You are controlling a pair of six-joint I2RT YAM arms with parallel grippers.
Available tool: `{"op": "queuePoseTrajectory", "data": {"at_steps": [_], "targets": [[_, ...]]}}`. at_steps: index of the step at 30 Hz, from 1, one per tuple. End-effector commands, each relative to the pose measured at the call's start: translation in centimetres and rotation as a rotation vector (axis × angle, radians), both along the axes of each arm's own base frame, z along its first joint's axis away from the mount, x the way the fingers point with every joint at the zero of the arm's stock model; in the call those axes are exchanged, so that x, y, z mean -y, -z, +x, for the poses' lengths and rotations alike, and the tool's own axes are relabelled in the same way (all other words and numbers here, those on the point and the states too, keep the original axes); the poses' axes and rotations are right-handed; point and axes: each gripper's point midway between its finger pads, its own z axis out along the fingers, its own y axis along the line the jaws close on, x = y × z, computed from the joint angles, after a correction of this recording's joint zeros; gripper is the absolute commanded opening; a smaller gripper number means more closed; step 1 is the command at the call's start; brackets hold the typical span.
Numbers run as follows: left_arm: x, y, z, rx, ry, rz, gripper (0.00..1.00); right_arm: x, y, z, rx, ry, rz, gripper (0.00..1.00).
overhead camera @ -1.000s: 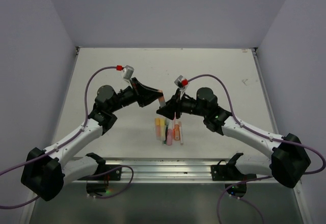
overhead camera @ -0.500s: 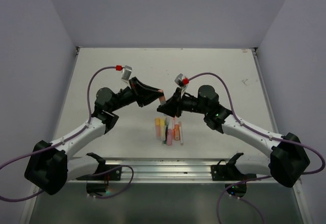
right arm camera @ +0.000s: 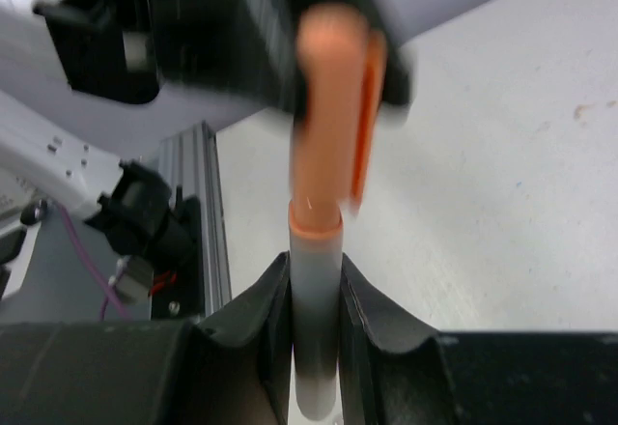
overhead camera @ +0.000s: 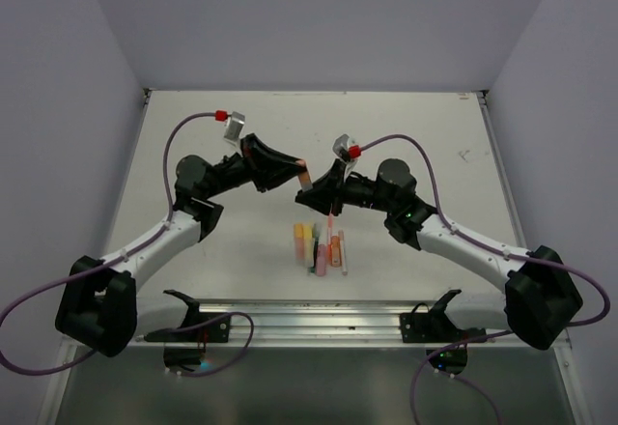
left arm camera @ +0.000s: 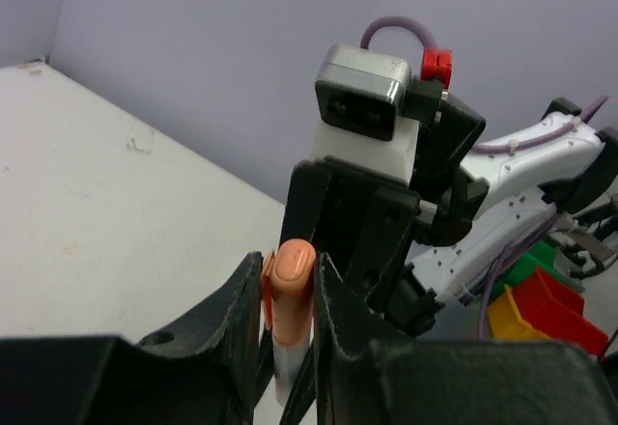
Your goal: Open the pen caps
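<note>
The cap goes away from the white body next, outward and down to the far tabletop, and my left gripper releases it there, because that area is bare.
A thin pen is held in the air between both grippers. My left gripper is shut on its orange cap; the white pen body runs on beyond it. My right gripper is shut on the grey-white body, and the orange cap with its clip is sliding off the far end, with the orange neck showing between them. In the top view the left gripper and right gripper meet tip to tip above the other pens, which lie side by side on the table.
An aluminium rail runs along the near table edge, in front of the row of pens. Red, green and yellow bins show beyond the table in the left wrist view. Walls enclose the table on three sides.
Both grippers have moved a little up and away from the row of pens, keeping the pen between them. The left wrist has swung up and back.
</note>
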Motion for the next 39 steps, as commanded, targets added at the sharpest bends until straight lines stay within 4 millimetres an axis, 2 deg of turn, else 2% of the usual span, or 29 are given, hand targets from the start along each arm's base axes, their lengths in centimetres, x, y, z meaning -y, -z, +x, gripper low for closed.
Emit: {"op": "queuePoseTrajectory", "data": {"at_steps": [1, 6, 9, 10, 13, 14, 15, 16, 17, 19, 20, 21, 22, 23, 24, 25, 26, 27, 28, 29, 30, 31, 32, 33, 34, 36, 37, 38, 39], "targets": [[-3.9, -12.2, 1.7, 0.308, -0.185, -0.264, 0.0, 0.7, 7.3, -3.8, -0.155, -0.142, -0.167, 0.0], [-5.3, -14.2, 2.5, 0.331, -0.222, -0.342, 0.0, 0.9, 8.8, -4.2, -0.168, -0.142, -0.178, 0.0], [-5.3, -14.7, 3.3, 0.323, -0.227, -0.349, 0.0, 0.9, 9.1, -4.3, -0.177, -0.138, -0.182, 0.0], [-5.2, -14.7, 3.6, 0.325, -0.227, -0.334, 0.0, 1.0, 8.6, -4.2, -0.176, -0.131, -0.171, 0.0], [-4.7, -12.5, 6.0, 0.27, -0.271, -0.22, 0.0, 1.5, 8.2, -3.6, -0.174, -0.071, -0.176, 0.0], [-4.6, -9.9, 7.9, 0.162, -0.305, -0.137, 0.0, 1.8, 7.3, -3.3, -0.154, -0.039, -0.166, 0.0], [-4.8, -9.5, 9.1, 0.138, -0.342, -0.095, 0.0, 2.2, 7.1, -2.5, -0.141, 0.017, -0.17, 0.0], [-5.0, -7.8, 10.7, 0.14, -0.387, -0.014, 0.0, 2.6, 7.1, -2.2, -0.146, 0.048, -0.183, 0.0], [-5.4, -4.3, 12.2, 0.008, -0.418, 0.088, 0.0, 3.1, 6.1, -1.9, -0.129, 0.083, -0.171, 0.0], [-6.3, -2.4, 14.5, -0.012, -0.484, 0.204, 0.0, 3.9, 5.8, -0.9, -0.124, 0.168, -0.176, 0.0], [-7.0, 1.4, 15.8, -0.13, -0.501, 0.288, 0.0, 4.2, 5.5, -0.7, -0.121, 0.192, -0.17, 0.0], [-7.4, 3.0, 16.7, -0.168, -0.52, 0.333, 0.0, 4.6, 4.8, -0.5, -0.108, 0.219, -0.157, 0.0], [-8.0, 4.9, 18.6, -0.195, -0.554, 0.399, 0.0, 4.9, 4.6, -0.1, -0.11, 0.257, -0.154, 0.0], [-8.8, 7.7, 19.0, -0.288, -0.57, 0.472, 0.0, 5.1, 4.4, 0.1, -0.108, 0.274, -0.151, 0.0], [-9.3, 8.0, 20.0, -0.313, -0.593, 0.508, 0.0, 5.3, 4.2, 0.3, -0.109, 0.29, -0.149, 0.0], [-10.1, 11.7, 21.4, -0.374, -0.623, 0.594, 0.0, 5.5, 4.3, 0.4, -0.114, 0.304, -0.154, 0.0], [-10.9, 14.0, 21.4, -0.452, -0.631, 0.663, 0.0, 5.7, 4.3, 0.8, -0.116, 0.328, -0.157, 0.0], [-11.7, 14.0, 22.8, -0.457, -0.686, 0.699, 0.0, 5.7, 4.4, 0.9, -0.122, 0.335, -0.161, 0.0], [-12.3, 17.8, 22.9, -0.535, -0.673, 0.789, 0.0, 5.8, 4.5, 1.0, -0.123, 0.342, -0.163, 0.0], [-12.9, 19.3, 24.4, -0.547, -0.701, 0.842, 0.0, 5.8, 4.6, 1.2, -0.133, 0.35, -0.16, 0.0], [-12.9, 18.5, 24.6, -0.544, -0.703, 0.84, 0.0, 5.9, 4.7, 1.2, -0.135, 0.356, -0.161, 0.0], [-13.8, 21.4, 24.9, -0.594, -0.719, 0.915, 0.0, 5.8, 5.0, 1.3, -0.141, 0.357, -0.164, 0.0], [-14.0, 22.3, 25.3, -0.604, -0.721, 0.939, 0.0, 5.7, 5.1, 1.3, -0.146, 0.354, -0.164, 0.0], [-14.1, 22.1, 26.3, -0.595, -0.735, 0.945, 0.0, 5.7, 5.2, 1.4, -0.151, 0.356, -0.164, 0.0], [-14.5, 24.2, 26.4, -0.633, -0.722, 0.978, 0.0, 5.6, 5.6, 1.5, -0.156, 0.356, -0.17, 0.0], [-14.6, 24.3, 27.7, -0.63, -0.725, 0.975, 0.0, 5.4, 5.8, 1.5, -0.163, 0.349, -0.175, 0.0], [-14.9, 26.2, 27.6, -0.671, -0.712, 1.008, 0.0, 5.3, 5.8, 1.6, -0.162, 0.348, -0.176, 0.0], [-15.3, 26.7, 27.9, -0.683, -0.715, 1.014, 0.0, 5.3, 6.0, 1.8, -0.168, 0.35, -0.18, 0.0], [-15.4, 26.3, 28.7, -0.674, -0.723, 1.008, 0.0, 5.1, 6.0, 1.8, -0.167, 0.347, -0.179, 0.0]]}}
